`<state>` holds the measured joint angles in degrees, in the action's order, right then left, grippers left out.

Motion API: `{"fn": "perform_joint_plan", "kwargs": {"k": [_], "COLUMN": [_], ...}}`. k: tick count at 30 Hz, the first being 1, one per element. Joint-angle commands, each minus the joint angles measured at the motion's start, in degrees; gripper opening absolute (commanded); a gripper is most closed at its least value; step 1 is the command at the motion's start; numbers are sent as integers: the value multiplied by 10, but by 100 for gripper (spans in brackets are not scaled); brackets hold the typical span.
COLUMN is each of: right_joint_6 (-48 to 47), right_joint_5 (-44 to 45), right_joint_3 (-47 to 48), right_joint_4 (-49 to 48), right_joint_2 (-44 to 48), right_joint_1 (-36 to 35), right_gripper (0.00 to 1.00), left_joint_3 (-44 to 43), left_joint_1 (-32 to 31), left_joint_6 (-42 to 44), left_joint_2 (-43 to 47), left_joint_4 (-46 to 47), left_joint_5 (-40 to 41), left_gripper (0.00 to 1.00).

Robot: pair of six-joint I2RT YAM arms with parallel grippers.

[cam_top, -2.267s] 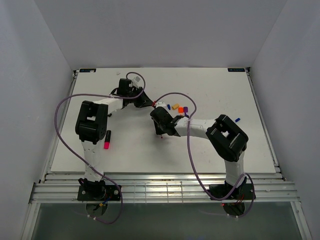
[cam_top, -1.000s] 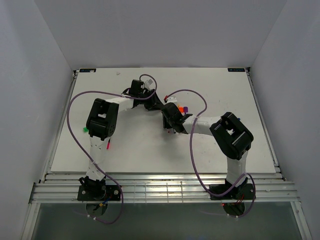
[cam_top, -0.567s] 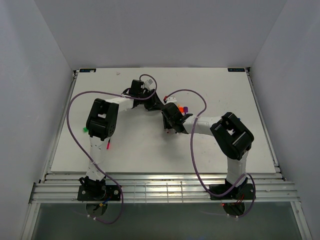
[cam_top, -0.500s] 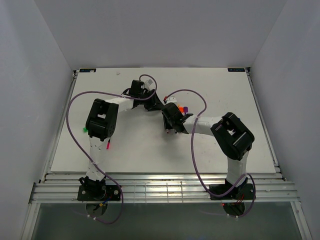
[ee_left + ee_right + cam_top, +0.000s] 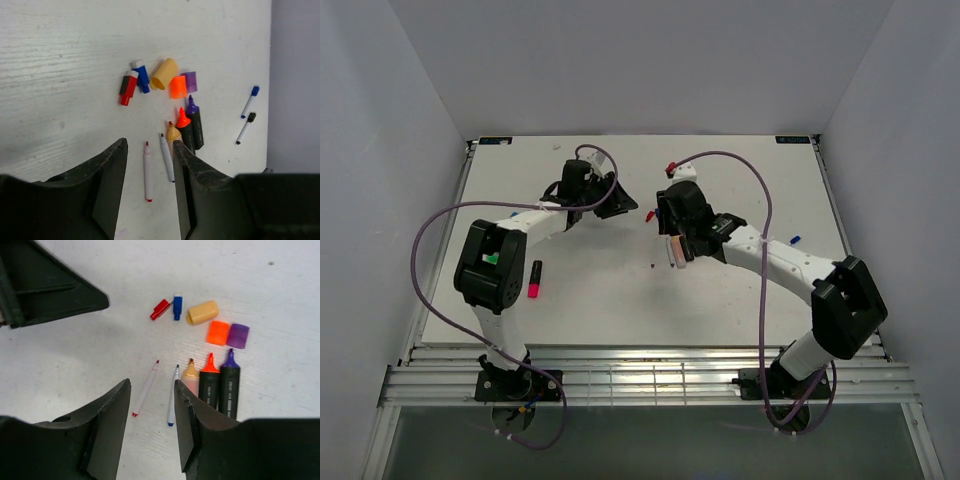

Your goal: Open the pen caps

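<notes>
My right gripper moves down and to its right in the top view next, onto the white body of the blue pen, which is still capped.
Several pen caps lie loose in a cluster: red (image 5: 127, 87), blue (image 5: 141, 80), yellow (image 5: 165, 74), orange (image 5: 177, 86) and purple (image 5: 189, 81). They also show in the right wrist view: red (image 5: 161, 309), blue (image 5: 177, 306), yellow (image 5: 202, 312), orange (image 5: 218, 333), purple (image 5: 238, 335). Below them lie uncapped yellow (image 5: 190, 375), orange (image 5: 208, 380) and purple (image 5: 229, 385) highlighters, plus thin red (image 5: 145, 388) and blue (image 5: 172, 395) pens. My left gripper (image 5: 149, 145) and right gripper (image 5: 152, 387) are both open, empty and raised above the pens.
Two capped thin pens, blue (image 5: 248, 101) and black (image 5: 245, 127), lie near the right table edge. A black marker with a magenta cap (image 5: 534, 280) lies at the left. The left gripper (image 5: 625, 208) and right gripper (image 5: 668, 232) hover close together mid-table.
Both arms have drawn apart. The right arm stretched out, its elbow swinging right and its wrist rising. The left arm's elbow moved left, uncovering the magenta-capped marker.
</notes>
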<state>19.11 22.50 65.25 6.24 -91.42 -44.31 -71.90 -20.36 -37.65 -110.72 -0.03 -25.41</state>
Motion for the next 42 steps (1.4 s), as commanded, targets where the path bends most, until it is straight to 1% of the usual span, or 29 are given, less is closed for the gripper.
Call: {"fn": "perform_joint_plan", "kwargs": {"k": [1, 2, 4, 7, 8, 9, 10, 11, 13, 18, 22, 24, 25, 27, 35, 42], "right_joint_6": [19, 27, 41, 61, 69, 73, 78, 79, 76, 64, 65, 64, 60, 55, 34, 41], "right_joint_5": [24, 17, 21, 26, 15, -18, -36, -52, -51, -22, -22, -22, -21, -11, -29, -43], "right_joint_3": [4, -6, -48, -86, -93, -111, -119, -125, -133, -117, -92, -80, -79, -75, -61, -59], "right_joint_4": [62, 74, 79, 108, 118, 125, 125, 127, 132, 141, 151, 158, 158, 158, 142, 127], "right_joint_2": [54, 68, 107, 142, 148, 159, 163, 168, 168, 129, 89, 70, 64, 48, -8, -42], "right_joint_1": [36, 68, 98, 163, 212, 239, 289, 310, 350, 391, 435, 436, 454, 457, 464, 465], "right_gripper": [47, 47, 47, 46, 47, 47, 47, 47, 47, 47, 47, 47, 47, 47, 47, 46], "left_joint_3": [49, 80, 98, 120, 126, 141, 148, 153, 163, 174, 180, 182, 183, 182, 187, 193], "left_joint_1": [-2, -4, -18, -44, -49, -55, -63, -66, -73, -76, -76, -76, -76, -76, -75, -76], "left_joint_6": [-42, -49, -65, -67, -69, -73, -76, -81, -81, -79, -74, -73, -73, -74, -74, -69], "left_joint_2": [88, 112, 128, 145, 147, 153, 154, 156, 159, 168, 174, 177, 178, 176, 170, 165], "left_joint_4": [60, 83, 91, 98, 106, 114, 122, 132, 139, 146, 147, 147, 148, 150, 158, 160], "left_joint_5": [24, 17, 18, 19, 17, 11, 8, 5, -4, -16, -20, -18, -19, -22, -26, -25], "left_gripper": [52, 52, 53, 53, 53, 53, 53, 53, 53, 53, 53, 53, 53, 53, 53, 53]}}
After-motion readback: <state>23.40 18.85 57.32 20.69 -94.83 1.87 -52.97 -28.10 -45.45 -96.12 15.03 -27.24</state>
